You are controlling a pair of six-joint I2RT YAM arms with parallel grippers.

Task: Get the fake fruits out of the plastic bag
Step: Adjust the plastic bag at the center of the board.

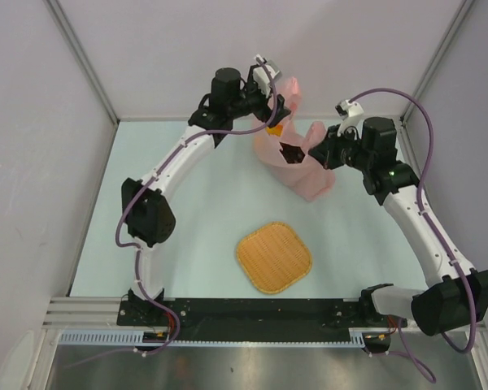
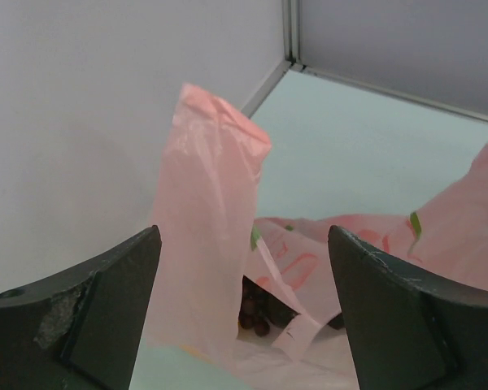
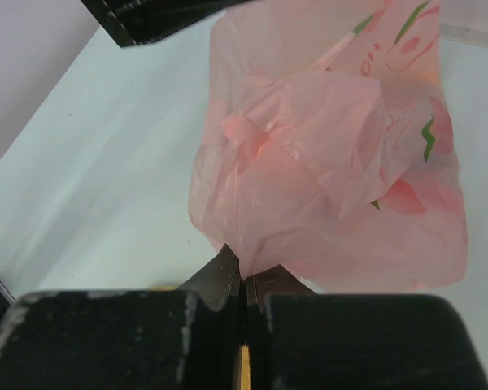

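My left gripper goes outward and toward the right in the top view onto the bag handle next, since the upright bag handle (image 1: 290, 91) stands between my open fingers.
The pink plastic bag (image 1: 302, 166) lies crumpled at the back middle of the table. My right gripper (image 1: 317, 152) is shut on a fold of the bag (image 3: 325, 162), with its jaws (image 3: 246, 275) pressed together on the plastic. My left gripper (image 1: 275, 114) is open at the bag's far left side. In the left wrist view one bag handle (image 2: 211, 211) stands upright between the wide-apart fingers (image 2: 114, 309). A dark grape bunch (image 2: 260, 313) shows inside the bag's mouth. An orange patch (image 1: 272, 128) and a dark patch (image 1: 291, 153) show at the bag's opening. The other fruits are hidden.
A woven orange-tan square tray (image 1: 274, 257) lies on the table in front of the bag. Grey walls with metal frame posts (image 1: 81, 57) close in the back and sides. The left gripper's finger (image 3: 154, 16) shows at the top of the right wrist view.
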